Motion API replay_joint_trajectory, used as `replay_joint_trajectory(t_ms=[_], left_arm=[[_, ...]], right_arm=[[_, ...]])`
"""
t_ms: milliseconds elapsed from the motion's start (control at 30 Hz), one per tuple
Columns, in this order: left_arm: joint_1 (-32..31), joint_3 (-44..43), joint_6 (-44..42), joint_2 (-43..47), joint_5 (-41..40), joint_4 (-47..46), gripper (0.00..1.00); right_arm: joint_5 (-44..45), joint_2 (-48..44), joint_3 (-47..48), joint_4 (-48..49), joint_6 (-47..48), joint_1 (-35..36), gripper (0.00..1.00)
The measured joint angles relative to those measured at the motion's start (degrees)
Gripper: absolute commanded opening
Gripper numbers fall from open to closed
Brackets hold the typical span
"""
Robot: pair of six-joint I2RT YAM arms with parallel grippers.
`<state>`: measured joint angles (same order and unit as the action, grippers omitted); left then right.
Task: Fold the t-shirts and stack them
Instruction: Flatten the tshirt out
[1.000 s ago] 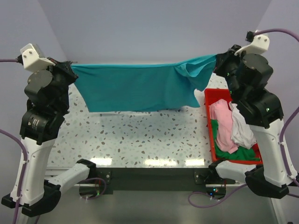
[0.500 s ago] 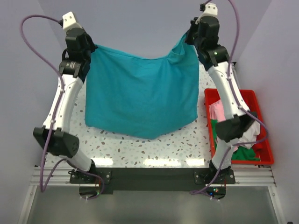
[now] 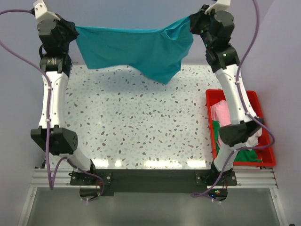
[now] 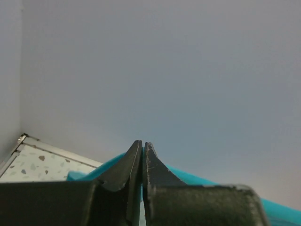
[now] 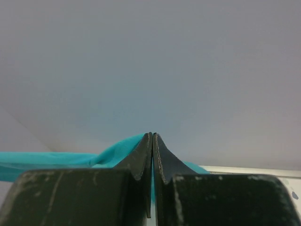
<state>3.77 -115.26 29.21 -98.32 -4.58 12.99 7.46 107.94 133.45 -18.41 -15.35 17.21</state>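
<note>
Next, my left gripper should go down and back toward the metal bar, to the table's bare near side, to release the teal t-shirt's corner.
A teal t-shirt (image 3: 134, 49) hangs stretched in the air between my two grippers, high above the far edge of the speckled table (image 3: 136, 122). My left gripper (image 3: 74, 32) is shut on its left corner, and the cloth shows between the jaws in the left wrist view (image 4: 142, 146). My right gripper (image 3: 193, 22) is shut on its right corner, also seen in the right wrist view (image 5: 152, 137). The shirt's lower edge sags to a bunched point (image 3: 164, 75) at the right. Pink (image 3: 221, 117), white (image 3: 254, 139) and green (image 3: 242, 154) shirts lie in the red bin.
The red plastic bin (image 3: 254, 96) stands at the table's right edge, beside the right arm's lower links. Both arms reach tall toward the back wall. The metal rail (image 3: 150, 181) runs along the near edge.
Both arms have pulled the teal shirt back. It hung down over the table as a broad sheet half a second ago; now it is stretched higher and bunched.
</note>
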Motion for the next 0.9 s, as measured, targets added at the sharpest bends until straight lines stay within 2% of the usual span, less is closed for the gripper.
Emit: replay_joint_trajectory(t_ms=[100,167,367,533,633,667,700,767,800,833,867,900], left_arm=[[1.73,8.83,0.63,7.78,0.98,-1.97,0.00],[2.40,15.19,1.33,12.70,1.36,-3.06,0.00],[2.54,42.69,4.76,25.81,2.27,-6.97,0.00],[2.56,67.67,9.31,33.03,2.10,-7.43,0.00],[2.56,80.96,12.11,37.48,1.11,-5.60,0.00],[2.56,84.56,13.03,38.71,0.74,-5.33,0.01],[2.56,87.41,13.79,39.91,0.37,-4.66,0.07],[2.56,91.23,15.32,41.99,-0.35,-3.21,0.15],[2.56,92.32,16.09,42.93,-0.76,-2.58,0.22],[2.56,92.91,16.63,43.85,-1.20,-2.03,0.28],[2.56,93.20,17.16,44.76,-1.62,-1.53,0.33],[2.58,93.35,17.73,45.79,-2.03,-1.22,0.44]], right_arm=[[-0.66,-8.22,-8.50,2.40,-0.39,-0.02,0.00],[-1.11,-14.93,-18.01,4.46,-1.20,0.02,0.00],[-2.34,-31.47,-50.77,8.81,-5.53,0.00,0.00],[-5.20,-38.32,-77.26,9.53,-10.64,0.02,0.00],[-7.50,-40.11,-89.79,9.03,-13.99,0.31,0.00],[-8.15,-40.30,-93.00,8.92,-15.02,0.63,0.00],[-8.52,-40.44,-95.49,8.52,-15.85,1.20,0.00],[-8.70,-40.74,-98.60,8.07,-17.38,2.49,0.16],[-8.68,-40.92,-99.51,7.65,-18.05,3.30,0.27],[-8.57,-41.31,-100.02,7.13,-18.67,4.22,0.43],[-8.48,-41.92,-100.32,6.47,-19.28,5.05,0.50],[-8.28,-42.88,-100.52,5.81,-19.56,6.05,0.56]])
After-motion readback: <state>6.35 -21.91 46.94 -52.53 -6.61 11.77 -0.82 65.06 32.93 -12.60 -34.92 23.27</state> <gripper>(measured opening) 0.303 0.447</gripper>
